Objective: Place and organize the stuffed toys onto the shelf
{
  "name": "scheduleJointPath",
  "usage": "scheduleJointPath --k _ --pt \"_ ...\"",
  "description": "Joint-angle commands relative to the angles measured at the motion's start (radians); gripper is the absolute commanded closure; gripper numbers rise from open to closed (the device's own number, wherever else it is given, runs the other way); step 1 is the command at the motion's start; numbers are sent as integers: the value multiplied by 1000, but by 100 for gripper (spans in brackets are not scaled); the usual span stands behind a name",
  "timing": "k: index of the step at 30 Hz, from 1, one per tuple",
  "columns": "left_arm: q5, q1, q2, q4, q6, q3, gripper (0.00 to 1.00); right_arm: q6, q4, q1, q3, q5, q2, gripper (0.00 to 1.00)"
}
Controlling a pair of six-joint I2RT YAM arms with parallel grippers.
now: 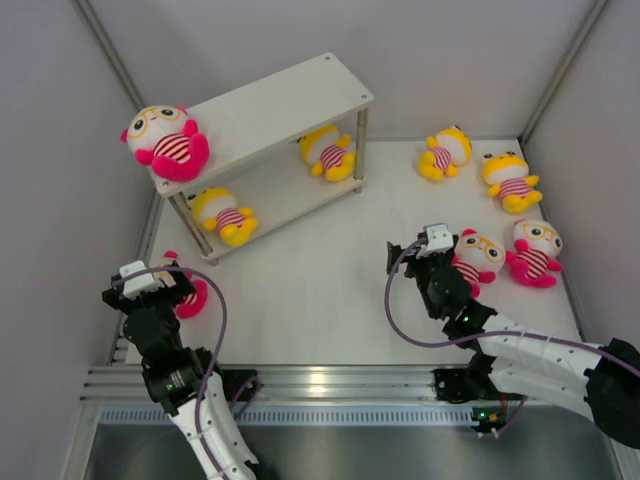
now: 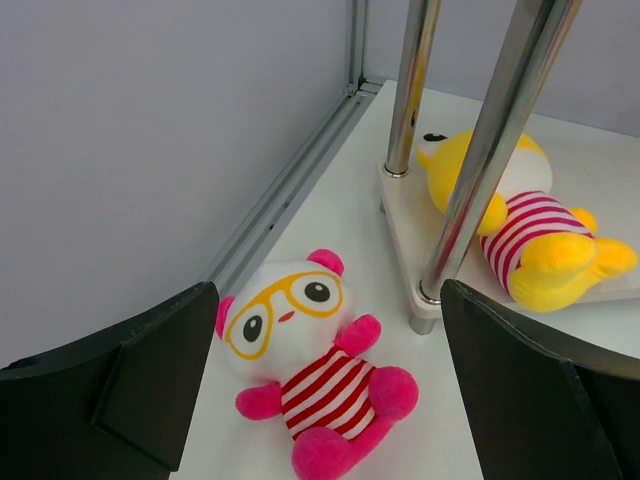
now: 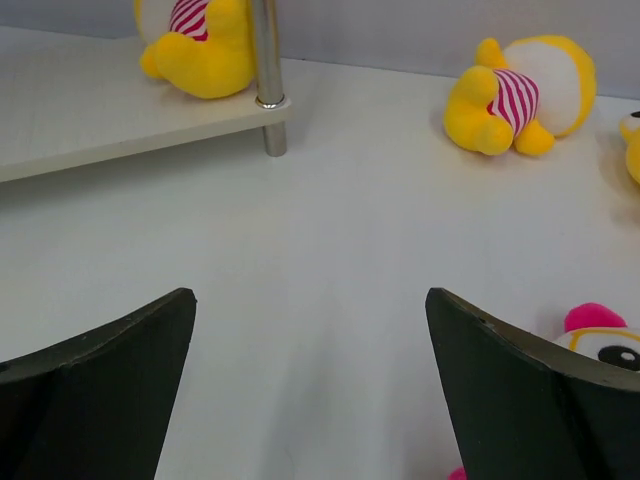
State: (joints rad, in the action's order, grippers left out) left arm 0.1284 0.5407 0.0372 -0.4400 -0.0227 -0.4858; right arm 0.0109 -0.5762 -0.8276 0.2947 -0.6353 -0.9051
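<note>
The toy's legs face open table, so next I will turn my right gripper and lower it outward onto a leg of the loose yellow toy nearer the shelf.
The white shelf [image 1: 270, 105] stands at the back left. A pink toy [image 1: 168, 142] sits on its top board's left end. Two yellow toys [image 1: 225, 214] [image 1: 330, 152] lie on its lower board. My left gripper [image 1: 150, 277] is open above a pink toy [image 2: 305, 375] lying face up on the table by the shelf's near post [image 2: 490, 150]. My right gripper [image 1: 425, 243] is open and empty, next to a pink toy [image 1: 478, 258]. Another pink toy [image 1: 535, 252] and two yellow toys [image 1: 445, 152] [image 1: 511, 180] lie at the right.
Grey walls close in the table on the left, back and right. A metal rail [image 1: 300, 383] runs along the near edge. The shelf's metal posts [image 2: 412, 90] stand close to my left gripper.
</note>
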Motion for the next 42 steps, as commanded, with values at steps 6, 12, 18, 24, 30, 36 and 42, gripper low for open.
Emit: scheduleJointPath --k 6,12,18,24,30,36,42 --pt "160 -13 -19 23 309 16 1 186 189 109 188 -20 -75 1" --pt "-110 -22 18 14 221 -65 1 294 280 416 424 218 -297 1" --pt "-75 -21 69 -9 -11 -165 2 368 331 665 658 410 -534 1" --pt "4 -18 141 30 -158 -131 6 460 291 794 875 551 -825 5" --pt "-52 18 135 73 -106 -51 6 535 336 792 1136 625 -1143 12" --pt "-49 34 121 103 -85 0 5 575 441 792 1337 553 -1314 13" --pt "-47 47 125 122 -71 16 5 623 539 788 1423 508 -1391 21"
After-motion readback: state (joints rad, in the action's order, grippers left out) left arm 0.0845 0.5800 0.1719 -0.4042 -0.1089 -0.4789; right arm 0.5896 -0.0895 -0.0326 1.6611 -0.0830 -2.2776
